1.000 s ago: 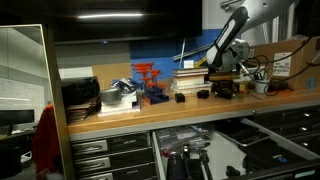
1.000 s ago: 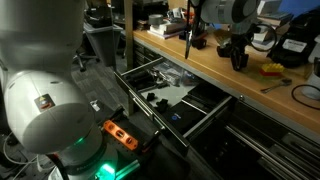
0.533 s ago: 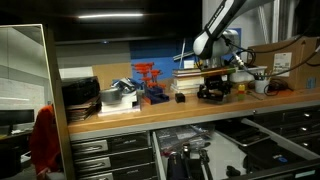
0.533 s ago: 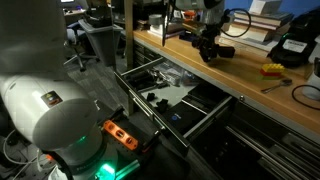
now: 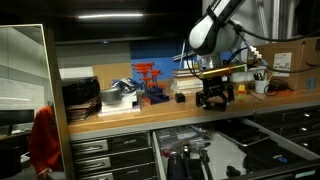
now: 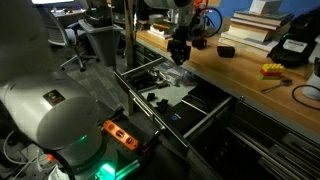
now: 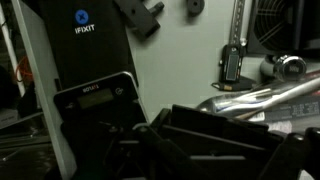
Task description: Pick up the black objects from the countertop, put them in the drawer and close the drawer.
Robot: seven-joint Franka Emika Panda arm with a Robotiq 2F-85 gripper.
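My gripper is to carry the black object down next, toward the bare pale liner between the iFixit case and the metal tools, where the object has room.
My gripper is shut on one of the black objects and holds it off the countertop, past its front edge. In an exterior view the gripper hangs above the open drawer. The wrist view looks down into the drawer: a black iFixit case, small black parts and metal tools lie on its pale liner. More black objects stay on the countertop: one left of the gripper and one near the books. The drawer also shows below the worktop.
A blue rack and stacked black trays stand on the countertop. A yellow item, a book stack and a cardboard box sit further along. Closed drawers sit beside the open one.
The gripper lifted the black object from the back of the countertop and carried it forward past the front edge, to above the open drawer.
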